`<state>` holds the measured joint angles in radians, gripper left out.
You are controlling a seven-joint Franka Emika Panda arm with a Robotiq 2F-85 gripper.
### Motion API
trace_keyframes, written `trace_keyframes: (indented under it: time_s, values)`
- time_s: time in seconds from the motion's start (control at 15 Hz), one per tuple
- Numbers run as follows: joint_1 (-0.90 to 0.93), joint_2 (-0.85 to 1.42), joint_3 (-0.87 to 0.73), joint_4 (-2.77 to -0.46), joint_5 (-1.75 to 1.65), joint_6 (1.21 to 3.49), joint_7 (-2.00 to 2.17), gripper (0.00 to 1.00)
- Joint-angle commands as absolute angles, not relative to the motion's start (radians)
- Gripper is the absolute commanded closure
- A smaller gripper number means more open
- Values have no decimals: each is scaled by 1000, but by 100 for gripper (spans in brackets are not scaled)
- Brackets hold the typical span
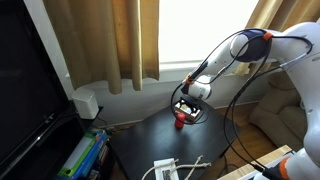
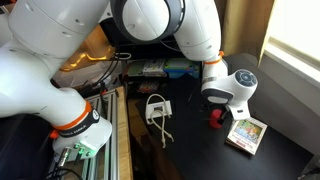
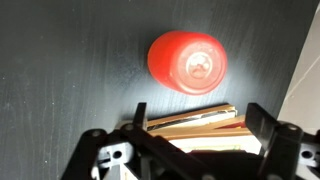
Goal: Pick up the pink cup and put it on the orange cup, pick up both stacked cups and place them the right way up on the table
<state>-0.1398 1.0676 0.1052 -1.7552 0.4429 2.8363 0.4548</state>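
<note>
The reddish-pink cup stands below my gripper, beyond the fingers in the wrist view, and my gripper's fingers are over the flat box (image 3: 195, 122). I need to move my gripper down around the cup next.
One reddish-pink cup (image 3: 187, 60) stands on the dark table (image 3: 60, 60), its closed end facing the wrist camera. It shows as a small red spot in both exterior views (image 1: 180, 122) (image 2: 216, 118). No separate orange cup shows; I cannot tell whether it is under the reddish one. My gripper (image 3: 200, 125) is open and empty, hovering higher than the cup and slightly to one side of it, with its fingers spread over a flat white-and-yellow box (image 3: 195, 122). The gripper shows in both exterior views (image 1: 188, 108) (image 2: 222, 108).
The flat box (image 2: 246, 133) lies next to the cup near the table edge. A white object with a pale rope (image 2: 157, 108) (image 1: 175, 168) lies on the table (image 1: 150, 135). Books (image 1: 85, 155) stand on a shelf beside it. Curtains hang behind.
</note>
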Motion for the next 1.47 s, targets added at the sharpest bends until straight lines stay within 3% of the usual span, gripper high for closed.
trace_keyframes:
  time_s: [0.0,0.87,0.93,1.0,1.13,1.2,1.4]
  values:
    - [-194,1147,132,-1656,460,2721,385,0]
    - [-210,1339,138,-1397,549,2506,437,0]
    - [-212,1348,142,-1380,559,2476,447,25]
    - [-207,1354,139,-1369,565,2462,460,27]
    - [-199,1368,136,-1344,576,2437,479,44]
    - [-193,1367,133,-1338,581,2430,489,50]
    - [-154,1345,113,-1352,588,2452,548,50]
